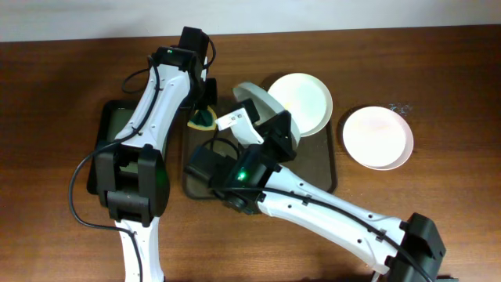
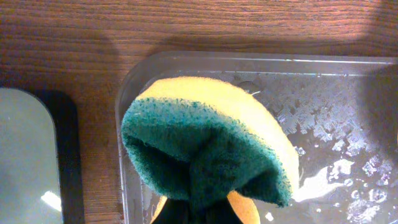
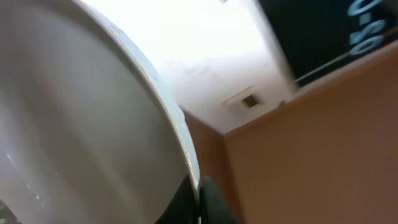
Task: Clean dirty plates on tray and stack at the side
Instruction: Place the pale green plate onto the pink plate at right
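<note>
A white plate already lies on the table beside the tray. The tilted plate swings toward it in my right gripper next, turns flat and comes down on top.
The dark tray (image 1: 325, 174) lies mid-table; its wet inside shows in the left wrist view (image 2: 323, 112). My right gripper (image 1: 270, 125) is shut on the rim of the pale grey-green plate (image 1: 258, 102) and holds it tilted on edge above the tray; the plate covers the left half of the right wrist view (image 3: 81, 124), pinched at its rim by the fingers (image 3: 200, 199). A white plate (image 1: 301, 102) rests on the tray's back right. Another white plate (image 1: 377, 137) lies on the table to the right. My left gripper (image 1: 205, 110) is shut on a yellow-green sponge (image 2: 205, 143) over the tray's back left corner.
A narrow black tray with a greenish inside (image 1: 117, 129) lies left of the big tray, under the left arm; its edge shows in the left wrist view (image 2: 37, 155). Small water drops (image 1: 401, 107) lie on the wooden table behind the right-hand plate.
</note>
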Controlling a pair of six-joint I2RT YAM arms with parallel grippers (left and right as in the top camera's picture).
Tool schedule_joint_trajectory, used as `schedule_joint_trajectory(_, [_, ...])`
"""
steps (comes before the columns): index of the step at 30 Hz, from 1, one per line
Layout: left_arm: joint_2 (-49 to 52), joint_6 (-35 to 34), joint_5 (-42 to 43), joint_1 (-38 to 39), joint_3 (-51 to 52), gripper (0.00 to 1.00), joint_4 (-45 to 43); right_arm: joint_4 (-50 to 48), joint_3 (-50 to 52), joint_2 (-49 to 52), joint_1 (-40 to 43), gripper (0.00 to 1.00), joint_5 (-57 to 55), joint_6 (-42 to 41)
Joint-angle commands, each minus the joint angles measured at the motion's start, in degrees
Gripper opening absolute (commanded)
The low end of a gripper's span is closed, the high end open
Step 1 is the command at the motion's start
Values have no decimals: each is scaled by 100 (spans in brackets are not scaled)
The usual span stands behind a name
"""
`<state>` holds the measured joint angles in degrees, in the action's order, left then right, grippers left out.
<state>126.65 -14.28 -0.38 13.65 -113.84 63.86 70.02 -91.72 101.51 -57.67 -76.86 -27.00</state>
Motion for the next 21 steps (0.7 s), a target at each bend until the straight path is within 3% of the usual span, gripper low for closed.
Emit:
schedule_joint_trajectory(1, [52,92,59,-7,-79,0,-13,33,-129,-184,625,4,2483,-109])
schedule_joint_trajectory(4, [52,92,61,-4,-79,0,-17,-15,-127,-184,1432,4,4140,0])
schedule_joint_trajectory(10, [52,92,61,-7,-79,0,-35,-208,-129,-184,3482,4,7154,1130])
schedule_joint_trajectory(15, [55,92,59,-4,-79,0,-35,-186,-129,-184,5123,4,8288,1200])
schedule_joint_trajectory(21, [52,92,59,-4,-79,0,-35,-234,-31,-24,7040,4,8247,1200])
